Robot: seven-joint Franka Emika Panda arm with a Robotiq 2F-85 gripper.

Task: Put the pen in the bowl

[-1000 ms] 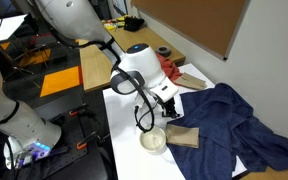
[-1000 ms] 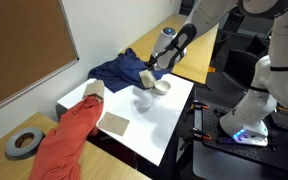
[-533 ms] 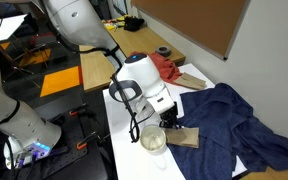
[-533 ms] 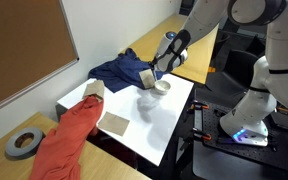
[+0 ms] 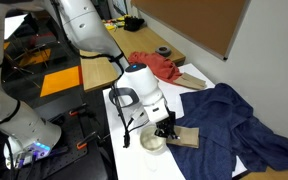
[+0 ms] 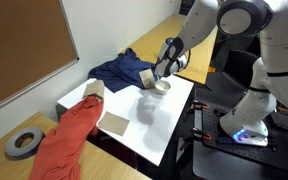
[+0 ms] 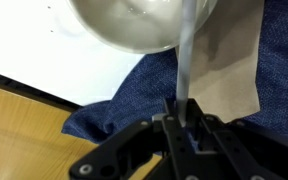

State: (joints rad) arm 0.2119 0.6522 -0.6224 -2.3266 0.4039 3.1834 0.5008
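Observation:
My gripper should next move slightly toward the cream-white bowl (image 5: 153, 143) (image 7: 139, 20) and open its fingers to let go of the pen, because the pen's far end is already over the bowl's rim.
The cream-white bowl (image 5: 153, 143) sits on the white table near its edge; it also shows in an exterior view (image 6: 161, 88) and at the top of the wrist view (image 7: 134, 25). My gripper (image 5: 166, 128) hangs right next to the bowl, low over it (image 6: 161, 77). In the wrist view the gripper (image 7: 182, 112) is shut on the pen (image 7: 185, 55), a thin stick that reads grey here. The pen sticks out from the jaws and its far end reaches over the bowl's rim.
A blue cloth (image 5: 234, 120) (image 7: 109, 100) lies beside the bowl with a tan pad (image 5: 185, 137) (image 7: 229, 70) on it. A red cloth (image 5: 154, 66) (image 6: 69, 130) lies further off, near a small dark round object (image 5: 163, 52). A tape roll (image 6: 22, 143) lies on the wooden bench.
The arm has moved forward and down, bringing the gripper with the pen from close by the bowl to right at it.

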